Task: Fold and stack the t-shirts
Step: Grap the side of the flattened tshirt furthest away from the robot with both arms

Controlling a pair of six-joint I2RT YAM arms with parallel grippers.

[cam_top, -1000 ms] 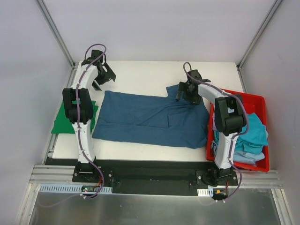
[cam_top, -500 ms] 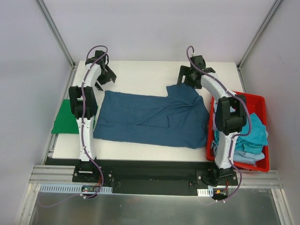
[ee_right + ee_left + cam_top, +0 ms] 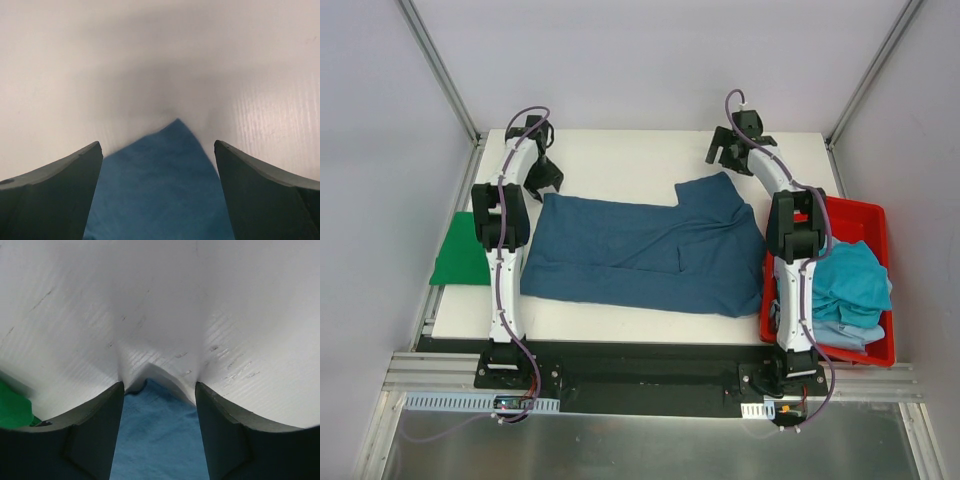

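Note:
The shirt's far corner (image 3: 725, 177) (image 3: 176, 131) on the bin's side is already between the open fingers, so the robot's right gripper should move down onto it next and close.
A dark teal-blue t-shirt (image 3: 640, 252) lies spread across the white table, partly folded. My left gripper (image 3: 544, 177) is open just behind its far left corner (image 3: 155, 430), holding nothing. My right gripper (image 3: 732, 150) is open just above the far right corner (image 3: 160, 190), also empty. A bright green t-shirt (image 3: 460, 260) lies folded at the table's left edge; a bit of it shows in the left wrist view (image 3: 15, 407). Teal and light blue t-shirts (image 3: 850, 285) are piled in the red bin.
The red plastic bin (image 3: 865, 215) stands at the table's right edge beside the right arm. White walls with metal frame posts (image 3: 440, 70) close in the back and sides. Bare white table (image 3: 630, 155) lies behind the shirt.
The right gripper has let go of the shirt's far right corner and drawn back toward the rear of the table. The right far corner now lies flat on the table.

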